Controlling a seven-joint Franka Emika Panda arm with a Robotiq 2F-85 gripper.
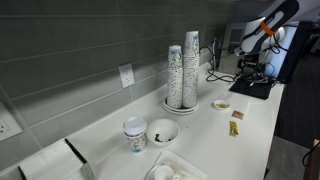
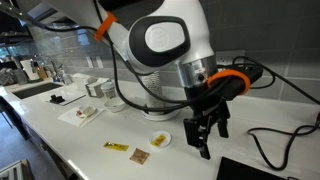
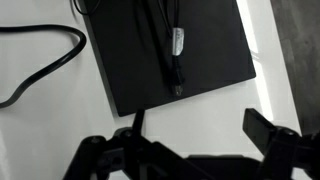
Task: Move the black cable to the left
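My open fingers hover short of the thin black cable's end (image 3: 177,74) beside the white tag. My gripper should move in over the slab and down onto that end next.
The black cable (image 3: 45,58) is a thin cord curving across the white counter at the left of the wrist view. It also loops on the counter to the right of the arm in an exterior view (image 2: 258,146). A flat black slab device (image 3: 170,50) lies beside it, with another cord and a white tag on top. My gripper (image 3: 200,130) is open and empty. It hovers over bare counter just off the slab's near edge, apart from the cable. Both exterior views show the gripper pointing down (image 2: 205,135) (image 1: 250,68).
Two tall stacks of paper cups (image 1: 182,70) stand on a plate mid-counter. A bowl (image 1: 162,131), a small cup (image 1: 134,135), a small dish (image 2: 159,139) and snack packets (image 2: 117,147) lie along the counter. The tiled wall has an outlet (image 1: 126,75).
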